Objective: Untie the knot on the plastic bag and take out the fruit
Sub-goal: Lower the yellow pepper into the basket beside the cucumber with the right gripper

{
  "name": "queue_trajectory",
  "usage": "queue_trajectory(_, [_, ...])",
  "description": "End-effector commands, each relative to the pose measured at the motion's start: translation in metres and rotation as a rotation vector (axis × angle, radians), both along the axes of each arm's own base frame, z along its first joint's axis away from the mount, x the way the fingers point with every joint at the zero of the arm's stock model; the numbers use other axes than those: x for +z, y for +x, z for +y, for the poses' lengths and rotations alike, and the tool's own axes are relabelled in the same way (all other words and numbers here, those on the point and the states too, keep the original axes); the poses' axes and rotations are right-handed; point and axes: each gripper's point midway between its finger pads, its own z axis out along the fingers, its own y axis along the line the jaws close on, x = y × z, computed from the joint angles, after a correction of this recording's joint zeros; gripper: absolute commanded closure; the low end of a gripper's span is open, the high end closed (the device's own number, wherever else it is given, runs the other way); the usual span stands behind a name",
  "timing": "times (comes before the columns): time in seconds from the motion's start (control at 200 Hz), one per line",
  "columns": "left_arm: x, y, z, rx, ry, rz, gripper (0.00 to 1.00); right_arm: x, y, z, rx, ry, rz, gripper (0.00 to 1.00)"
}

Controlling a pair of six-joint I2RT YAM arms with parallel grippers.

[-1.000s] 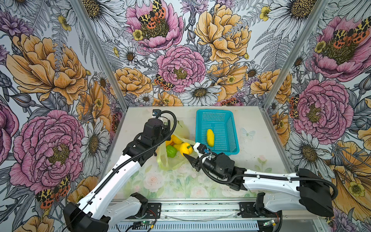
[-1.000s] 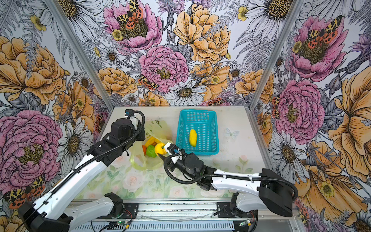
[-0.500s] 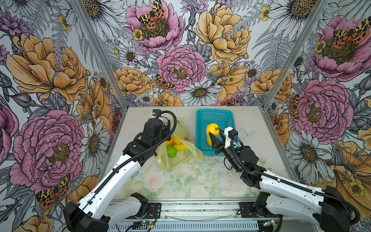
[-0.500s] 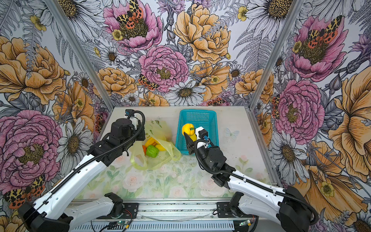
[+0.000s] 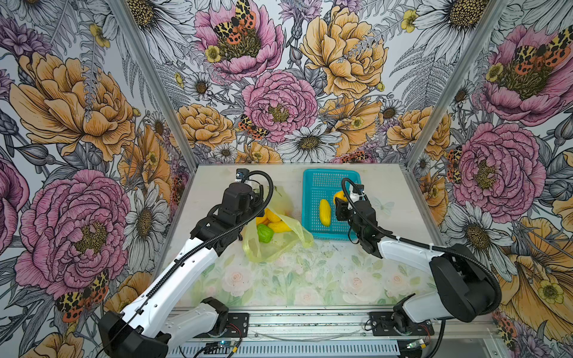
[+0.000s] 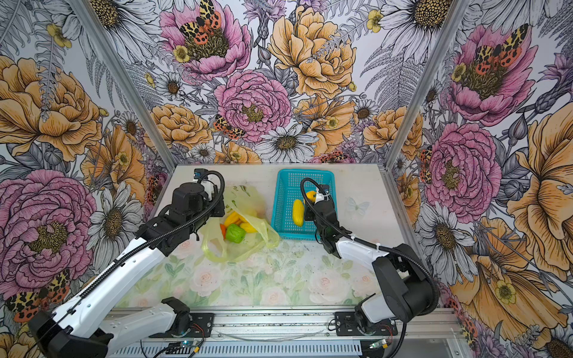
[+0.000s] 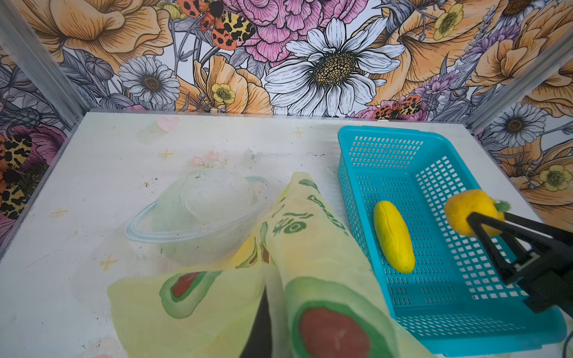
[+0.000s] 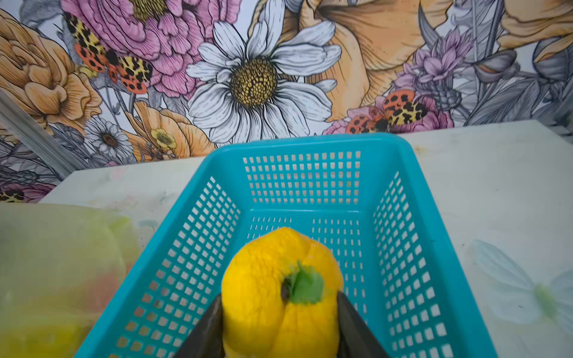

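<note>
My right gripper brings the round yellow fruit down to the bare bottom of the basket beside the long yellow fruit (image 5: 325, 212) next and releases it, since that part lies below.
The yellow-green plastic bag (image 5: 280, 245) lies open left of the middle, with a green fruit (image 5: 264, 233) and yellow fruits (image 5: 273, 216) in its mouth. The knot is out of view. My left gripper (image 7: 271, 297) is shut on a fold of the plastic bag (image 7: 310, 235), whose film drapes over the jaws. My right gripper (image 8: 279, 325) is shut on a round yellow fruit (image 8: 273, 279) with a green stalk, held above the turquoise basket (image 8: 310, 142). A long yellow fruit (image 5: 325, 212) lies on the basket floor, left of that gripper.
The basket (image 5: 309, 189) stands at the back right of the table, close to the bag's right edge. Flowered walls close off the back and both sides. Both arms reach in from the rail at the front.
My right gripper has carried the round yellow fruit from the bag's mouth to the right and back, over the basket. The left arm and the bag have stayed put.
</note>
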Motion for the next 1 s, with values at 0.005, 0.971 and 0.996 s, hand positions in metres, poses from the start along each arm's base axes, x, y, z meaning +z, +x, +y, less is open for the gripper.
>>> queue_trajectory(0.005, [0.010,0.001,-0.006,-0.023,-0.008,-0.033,1.00,-0.011,0.017,0.005,-0.005,0.053,0.080,0.87])
queue_trajectory(0.971, [0.011,0.000,-0.006,-0.026,-0.011,-0.036,1.00,-0.026,0.024,0.007,0.032,0.074,0.135,0.20])
queue_trajectory(0.996, [0.010,0.000,-0.006,-0.026,-0.011,-0.035,1.00,-0.021,0.022,0.007,0.035,0.079,0.119,0.19])
